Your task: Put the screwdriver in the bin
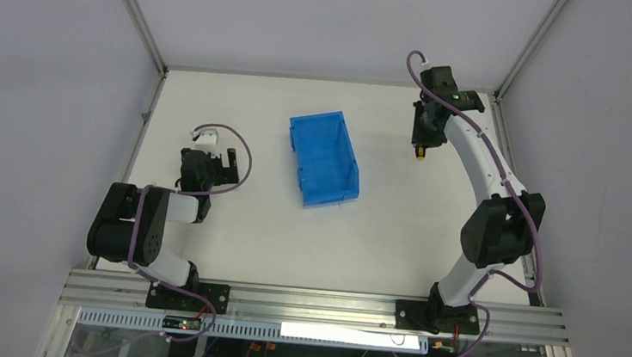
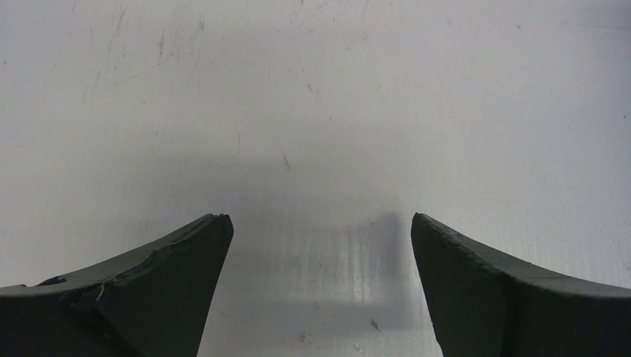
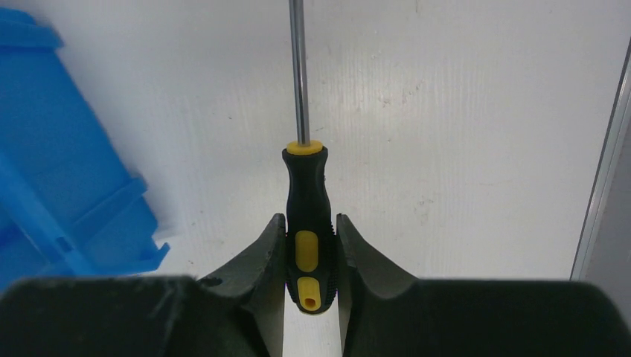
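Observation:
My right gripper moves the screwdriver (image 1: 420, 153) over the blue bin (image 1: 324, 159) next, turning on the way, then lowers it inside the bin and releases it.
My right gripper (image 3: 309, 227) is shut on the screwdriver (image 3: 306, 201), gripping its black-and-yellow handle; the thin metal shaft points away toward the top of the right wrist view. In the top view the right gripper (image 1: 422, 145) holds the screwdriver (image 1: 420, 153) above the table at the back right, to the right of the bright blue bin (image 1: 324, 159), which stands near the table's middle. The bin's corner also shows at the left of the right wrist view (image 3: 67, 171). My left gripper (image 2: 320, 223) is open and empty over bare white table, at the left (image 1: 226, 164).
The white table (image 1: 394, 237) is framed by metal rails; a rail edge (image 3: 606, 163) runs along the right side close to the right gripper. Grey walls enclose the back and sides.

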Robot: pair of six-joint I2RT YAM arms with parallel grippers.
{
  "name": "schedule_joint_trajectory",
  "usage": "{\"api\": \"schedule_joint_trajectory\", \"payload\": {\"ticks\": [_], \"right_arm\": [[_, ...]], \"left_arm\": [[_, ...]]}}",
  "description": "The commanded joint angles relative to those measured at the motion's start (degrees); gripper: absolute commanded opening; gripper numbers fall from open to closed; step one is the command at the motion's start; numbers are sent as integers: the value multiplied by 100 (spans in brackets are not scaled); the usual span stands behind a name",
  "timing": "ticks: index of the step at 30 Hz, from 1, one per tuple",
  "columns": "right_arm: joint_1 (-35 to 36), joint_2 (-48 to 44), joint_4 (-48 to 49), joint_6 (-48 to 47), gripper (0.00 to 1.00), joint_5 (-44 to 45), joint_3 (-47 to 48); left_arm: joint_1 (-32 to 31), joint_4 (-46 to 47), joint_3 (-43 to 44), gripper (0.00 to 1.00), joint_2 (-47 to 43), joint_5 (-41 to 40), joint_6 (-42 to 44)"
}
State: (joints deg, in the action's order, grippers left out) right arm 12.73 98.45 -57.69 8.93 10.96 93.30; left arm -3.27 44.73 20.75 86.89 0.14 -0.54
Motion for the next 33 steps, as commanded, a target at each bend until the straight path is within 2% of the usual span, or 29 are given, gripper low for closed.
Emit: {"api": "schedule_joint_trajectory", "payload": {"ticks": [1,7,11,16,22,27,33], "right_arm": [[527,-144,-786,319,0,287,952],[1770,524,-1139,377,0,679,2309],[2328,1204,-1295,382,0,784,3203],[2836,1966,-1335,435,0,807,3682],[3090,2267,-736,583,0,544,3011],[3112,2424,-129,681,0,354,2199],[3113,2690,453,702,0,209,1678]], "left_arm": [[32,159,113,100,-50,61,1],[37,159,113,100,-54,63,1],[32,159,113,100,-50,62,1],[37,159,113,100,-50,65,1],[36,161,113,100,-50,62,1],[37,159,113,100,-52,59,1],[37,162,113,100,-50,64,1]]}}
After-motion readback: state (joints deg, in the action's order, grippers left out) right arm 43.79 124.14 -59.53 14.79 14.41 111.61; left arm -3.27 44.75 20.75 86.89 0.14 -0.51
